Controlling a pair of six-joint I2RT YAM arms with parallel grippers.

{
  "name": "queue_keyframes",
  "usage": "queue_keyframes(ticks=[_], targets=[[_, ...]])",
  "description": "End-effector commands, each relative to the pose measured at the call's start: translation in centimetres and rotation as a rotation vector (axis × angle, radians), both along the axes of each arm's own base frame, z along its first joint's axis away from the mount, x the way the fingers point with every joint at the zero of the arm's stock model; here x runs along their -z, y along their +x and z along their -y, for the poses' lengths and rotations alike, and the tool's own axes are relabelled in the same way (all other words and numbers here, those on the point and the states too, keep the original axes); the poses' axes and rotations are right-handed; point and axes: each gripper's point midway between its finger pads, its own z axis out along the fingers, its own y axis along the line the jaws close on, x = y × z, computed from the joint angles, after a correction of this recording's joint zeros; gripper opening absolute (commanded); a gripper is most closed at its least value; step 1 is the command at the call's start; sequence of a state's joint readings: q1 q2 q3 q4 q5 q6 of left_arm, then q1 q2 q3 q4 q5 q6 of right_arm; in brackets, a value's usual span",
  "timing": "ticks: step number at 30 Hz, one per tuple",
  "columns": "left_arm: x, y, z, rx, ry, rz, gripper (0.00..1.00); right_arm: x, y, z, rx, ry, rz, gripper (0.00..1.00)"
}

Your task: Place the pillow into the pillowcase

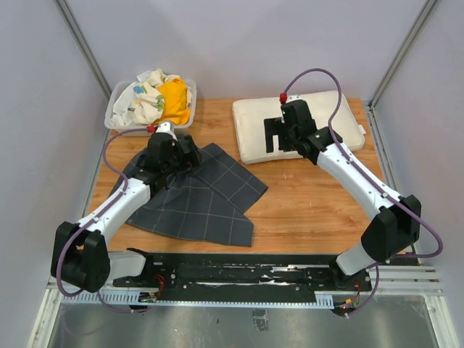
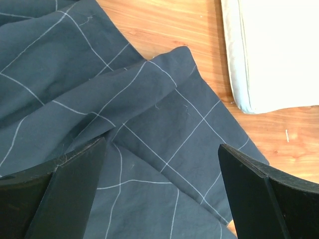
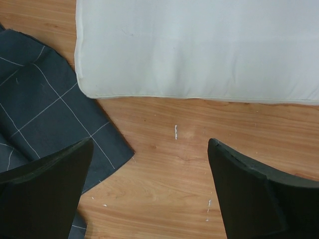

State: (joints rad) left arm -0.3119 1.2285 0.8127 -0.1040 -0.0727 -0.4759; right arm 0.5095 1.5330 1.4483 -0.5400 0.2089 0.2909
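My left gripper moves across and down onto the pillowcase edge by the pillow next, as that edge lies below it and to its right in the top view.
The cream-white pillow lies flat at the back right of the wooden table. The dark grey pillowcase, crossed by thin light grid lines, is spread out and creased at the left centre. My left gripper hovers open over the pillowcase's far part. In the left wrist view its fingers frame folded pillowcase around the left gripper, with the pillow's corner at the upper right. My right gripper stands open over the pillow's near left edge. In the right wrist view the right gripper frames bare wood below the pillow, with a pillowcase corner at left.
A clear plastic bin at the back left holds a white patterned cloth and a yellow cloth. Grey walls with metal posts close in three sides. Bare wood shows in front of the pillow.
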Motion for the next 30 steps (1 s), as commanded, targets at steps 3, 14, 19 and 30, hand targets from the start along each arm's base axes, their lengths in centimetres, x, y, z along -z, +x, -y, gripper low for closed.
queue_keyframes(ticks=[3, 14, 19, 30], targets=[[-0.5, 0.7, 3.8, 0.099, 0.058, -0.01, 0.99, -0.2, -1.4, 0.1, -0.029, 0.009, 0.029, 0.98], [5.4, -2.6, 14.9, 0.369, 0.231, -0.148, 0.9, 2.1, -4.0, 5.2, 0.093, 0.114, -0.017, 0.98], [8.8, -3.6, 16.7, 0.427, 0.25, -0.217, 0.78, 3.4, -5.4, 7.1, 0.128, 0.121, -0.037, 0.98], [10.3, -0.8, 18.9, 0.442, 0.317, -0.205, 0.8, 5.4, -7.3, 7.4, 0.119, 0.141, -0.087, 0.98]])
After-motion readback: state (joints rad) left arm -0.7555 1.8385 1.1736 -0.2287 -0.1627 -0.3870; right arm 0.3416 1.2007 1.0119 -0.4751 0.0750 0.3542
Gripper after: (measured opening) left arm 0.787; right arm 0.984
